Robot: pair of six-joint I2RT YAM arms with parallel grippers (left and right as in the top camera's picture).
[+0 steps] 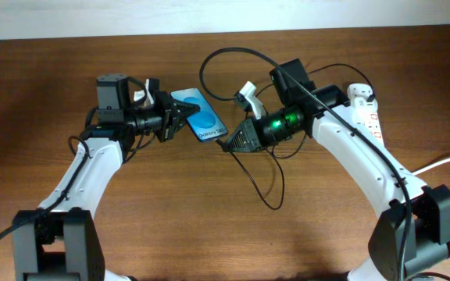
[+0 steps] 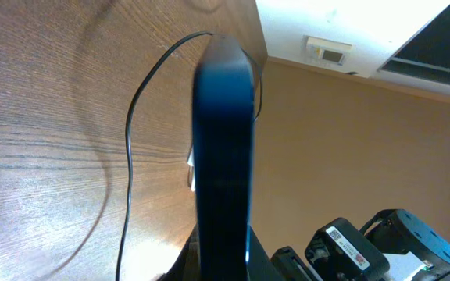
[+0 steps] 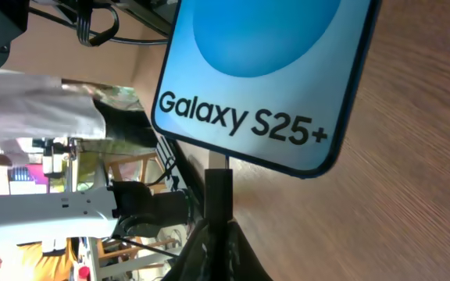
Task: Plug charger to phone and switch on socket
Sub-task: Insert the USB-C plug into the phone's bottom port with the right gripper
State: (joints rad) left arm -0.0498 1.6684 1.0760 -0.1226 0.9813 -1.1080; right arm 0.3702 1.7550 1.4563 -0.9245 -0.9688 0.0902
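Observation:
The tabletop is clear below my left gripper and to its right in the overhead view. My left gripper will lower the phone (image 1: pixel 201 119) that way next, level it and let it go.
My left gripper (image 1: pixel 176 119) is shut on the phone (image 1: pixel 201 119) and holds it tilted above the table, blue screen up. In the left wrist view the phone (image 2: pixel 223 148) shows edge-on between the jaws (image 2: pixel 223 272). My right gripper (image 1: pixel 231 142) is shut on the charger's connector (image 3: pixel 218 191), whose tip meets the phone's bottom edge below the "Galaxy S25+" text (image 3: pixel 264 78). The fingers (image 3: pixel 217 238) close round the connector. The black cable (image 1: pixel 266 191) loops over the table. The white socket (image 1: pixel 369 117) lies at the far right, behind the right arm.
A thick white cord (image 1: pixel 444 160) runs from the socket to the right edge. A small white piece (image 1: pixel 247 95) sits behind the right gripper. A thin cable (image 2: pixel 129 156) lies on the wooden table (image 1: pixel 209 234). The arm bases stand at the front corners.

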